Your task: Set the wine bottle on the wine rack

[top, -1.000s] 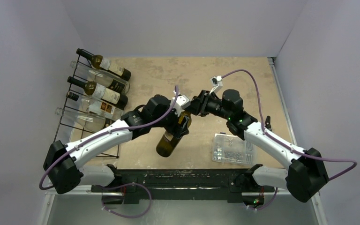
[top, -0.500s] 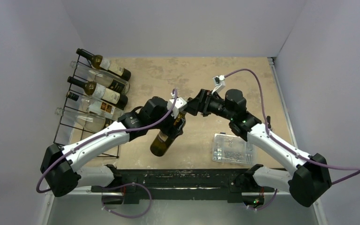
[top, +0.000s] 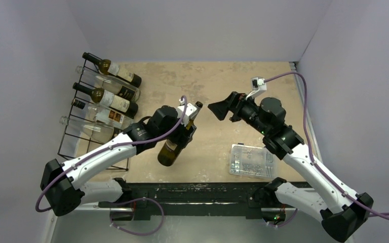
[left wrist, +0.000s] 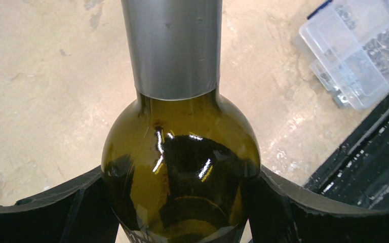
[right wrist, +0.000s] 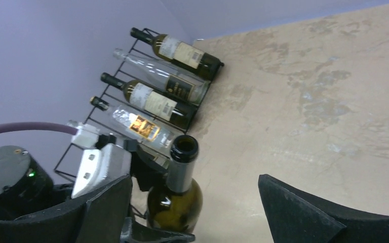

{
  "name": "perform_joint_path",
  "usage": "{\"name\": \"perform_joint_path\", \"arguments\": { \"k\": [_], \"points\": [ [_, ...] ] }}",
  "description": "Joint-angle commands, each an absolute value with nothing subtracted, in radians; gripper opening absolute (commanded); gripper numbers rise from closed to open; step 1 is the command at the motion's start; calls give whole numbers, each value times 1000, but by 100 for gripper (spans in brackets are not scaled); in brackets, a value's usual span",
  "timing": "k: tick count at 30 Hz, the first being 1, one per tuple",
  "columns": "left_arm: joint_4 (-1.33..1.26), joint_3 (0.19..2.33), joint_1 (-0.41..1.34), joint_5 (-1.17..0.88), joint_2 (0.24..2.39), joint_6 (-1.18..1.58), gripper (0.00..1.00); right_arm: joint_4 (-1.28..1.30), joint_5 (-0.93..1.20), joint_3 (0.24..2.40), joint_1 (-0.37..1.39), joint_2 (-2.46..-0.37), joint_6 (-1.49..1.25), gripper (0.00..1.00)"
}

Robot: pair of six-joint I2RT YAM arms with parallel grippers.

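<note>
My left gripper swings to the left in the top view next and turns over the rack's near end (top: 82, 146) to release the bottle, since that cell is empty.
An olive-green wine bottle (top: 168, 153) with a grey foil neck hangs tilted over the table, its open mouth pointing up and to the right. My left gripper (top: 185, 132) is shut on its shoulder. In the left wrist view the bottle (left wrist: 182, 167) fills the space between both black fingers (left wrist: 55, 207). My right gripper (top: 215, 109) stands open to the right of the bottle's mouth, clear of it. From the right wrist the bottle (right wrist: 174, 200) shows ahead between the spread fingers (right wrist: 304, 212). The black wire wine rack (top: 69, 132) stands at the left wall.
Several bottles (top: 112, 98) lie on the rack's upper cells, and they also show from the right wrist (right wrist: 157, 98). A clear plastic box (top: 252, 160) of small parts sits on the table right of centre. A black bar (top: 192, 192) runs along the near edge.
My right gripper has opened, let go of the bottle's neck and drawn back to the right. The left arm has carried the bottle slightly left.
</note>
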State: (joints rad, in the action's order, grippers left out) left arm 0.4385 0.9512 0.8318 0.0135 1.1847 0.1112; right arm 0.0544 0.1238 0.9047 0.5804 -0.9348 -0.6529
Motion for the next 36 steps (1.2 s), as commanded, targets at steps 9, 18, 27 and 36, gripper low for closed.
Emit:
{"name": "perform_joint_path", "arguments": {
  "k": [9,18,27,36],
  "points": [
    [598,982,757,591,1055,452,0,149,12,901,576,-937,-534,99],
    [961,1052,532,872,961,842,0,141,35,890,569,-974,-508,99],
    [1069,976,366,1003,832,1254,0,138,47,868,564,-993,-514,99],
    [1081,919,241,1096,794,1360,0,120,72,862,562,-1032,-526,99]
  ]
}}
